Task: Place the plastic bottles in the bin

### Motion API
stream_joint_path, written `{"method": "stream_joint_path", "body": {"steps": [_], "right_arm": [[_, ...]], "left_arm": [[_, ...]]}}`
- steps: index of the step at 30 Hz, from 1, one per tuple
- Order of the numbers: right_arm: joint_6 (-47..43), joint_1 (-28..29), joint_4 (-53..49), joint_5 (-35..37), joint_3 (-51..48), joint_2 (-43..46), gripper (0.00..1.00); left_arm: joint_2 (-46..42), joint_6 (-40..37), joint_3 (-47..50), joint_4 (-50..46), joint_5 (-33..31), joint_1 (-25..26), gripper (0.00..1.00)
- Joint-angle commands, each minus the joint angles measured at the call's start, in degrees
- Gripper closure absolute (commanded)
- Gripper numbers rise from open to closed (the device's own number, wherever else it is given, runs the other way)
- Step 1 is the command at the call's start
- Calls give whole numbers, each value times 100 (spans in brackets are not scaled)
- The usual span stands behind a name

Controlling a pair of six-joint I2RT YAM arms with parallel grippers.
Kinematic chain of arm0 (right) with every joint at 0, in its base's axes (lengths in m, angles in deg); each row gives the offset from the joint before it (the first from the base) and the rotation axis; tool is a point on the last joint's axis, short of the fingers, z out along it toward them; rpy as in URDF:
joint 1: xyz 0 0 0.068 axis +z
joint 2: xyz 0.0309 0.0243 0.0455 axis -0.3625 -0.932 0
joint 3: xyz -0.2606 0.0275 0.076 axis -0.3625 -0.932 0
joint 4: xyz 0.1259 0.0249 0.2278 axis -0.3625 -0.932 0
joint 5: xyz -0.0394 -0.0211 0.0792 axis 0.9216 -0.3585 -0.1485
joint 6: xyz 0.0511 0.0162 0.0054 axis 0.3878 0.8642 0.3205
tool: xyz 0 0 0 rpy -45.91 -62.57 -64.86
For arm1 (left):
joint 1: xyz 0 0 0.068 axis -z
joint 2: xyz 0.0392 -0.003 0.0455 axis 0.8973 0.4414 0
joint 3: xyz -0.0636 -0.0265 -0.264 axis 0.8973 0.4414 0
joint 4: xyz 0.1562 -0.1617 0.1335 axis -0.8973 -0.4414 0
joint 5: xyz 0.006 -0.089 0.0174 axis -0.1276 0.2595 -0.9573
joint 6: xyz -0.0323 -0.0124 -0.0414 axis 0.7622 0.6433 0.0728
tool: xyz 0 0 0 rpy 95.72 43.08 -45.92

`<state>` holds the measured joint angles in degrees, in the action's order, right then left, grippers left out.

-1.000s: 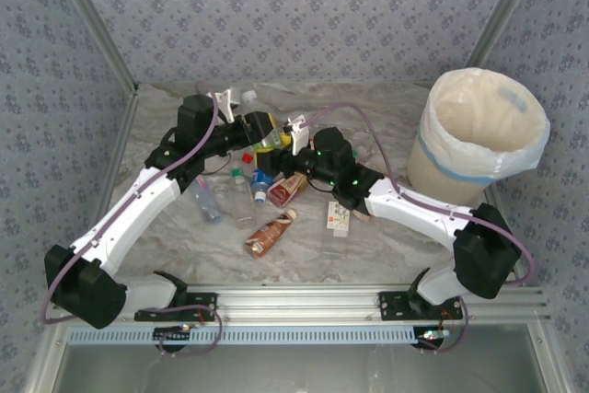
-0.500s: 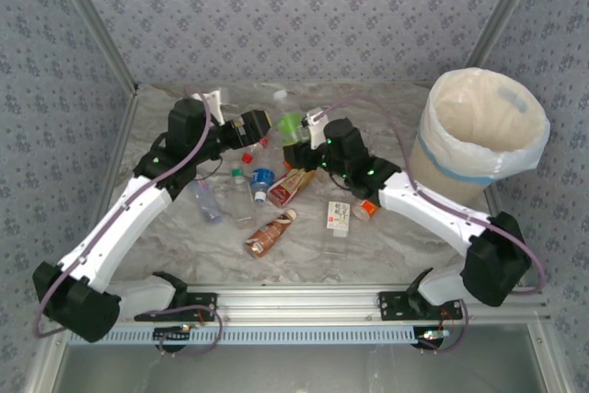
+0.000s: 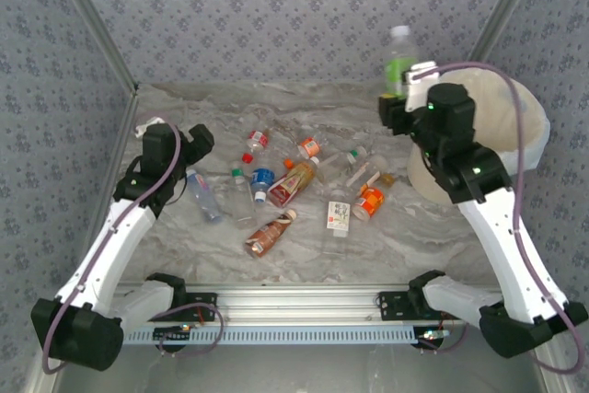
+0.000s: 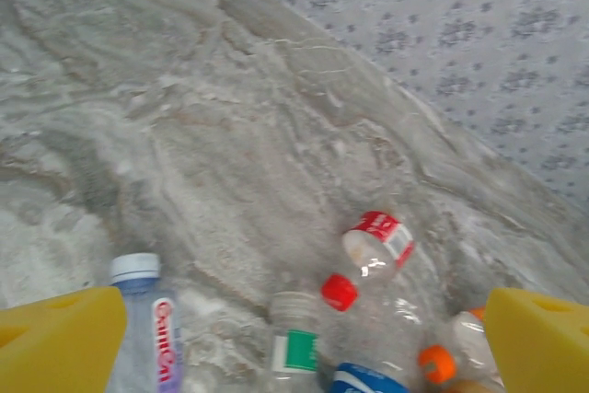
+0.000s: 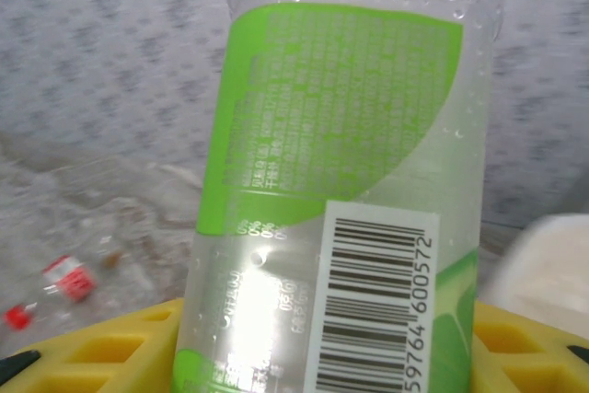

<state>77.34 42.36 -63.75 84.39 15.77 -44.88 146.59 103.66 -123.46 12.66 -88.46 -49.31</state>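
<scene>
The clear bottle still hangs outside the bin's rim, so my right gripper needs to swing sideways over the bin's opening (image 3: pixel 499 111) (image 5: pixel 554 275) and tip its fingers downward for the release.
My right gripper (image 3: pixel 405 100) is shut on a clear plastic bottle with a green label (image 3: pixel 398 60), holding it upright in the air at the left rim of the bin (image 3: pixel 528 121). In the right wrist view this bottle (image 5: pixel 340 181) stands between the yellow fingers (image 5: pixel 87 349), and the bin's white liner (image 5: pixel 552 255) is at the right. My left gripper (image 3: pixel 198 140) is open and empty at the table's left. Its yellow fingers (image 4: pixel 55 342) stand wide apart over a red-capped bottle (image 4: pixel 373 260) and a green-labelled one (image 4: pixel 294 347). Several bottles (image 3: pixel 293 181) lie mid-table.
A brown-labelled bottle (image 3: pixel 270 235) lies nearest the front rail. A small white carton (image 3: pixel 339 216) and an orange-labelled bottle (image 3: pixel 369 200) lie to the right of the pile. Patterned walls close in the table on three sides.
The left gripper let go of the green-labelled bottle, opened wide and drew back to the left. The right gripper took the bottle and carried it up and right to the bin.
</scene>
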Motion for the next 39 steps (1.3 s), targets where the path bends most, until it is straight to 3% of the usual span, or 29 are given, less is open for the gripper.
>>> {"method": "stream_joint_path", "body": {"steps": [1,10,15,21,29,36,39], "right_arm": [[-75,-665,-537,413,114,145,48],[633,-3195,-1381,-362,297,-386,46],[659,-4014,-1753,-1100,535,-1063,45],[690,-4115,-2563,-658,1256,-2190,44],[726,-4001,-2771,-39,1302,-2933,39],[975,-3754,-2825,448,1320,-3123,20],[1066,-3604,-2742,760,1298,-3033,11]], "left_arm": [[-260,6,247,456,-277,-26,1],[-276,-100,369,-46,-445,-53,1],[-306,-130,482,-131,-493,-68,1],[-139,-82,435,-555,-428,-131,1],[112,-77,699,-667,-237,-225,1],[196,9,1243,-80,17,-416,1],[240,-60,1454,290,534,-635,0]]}}
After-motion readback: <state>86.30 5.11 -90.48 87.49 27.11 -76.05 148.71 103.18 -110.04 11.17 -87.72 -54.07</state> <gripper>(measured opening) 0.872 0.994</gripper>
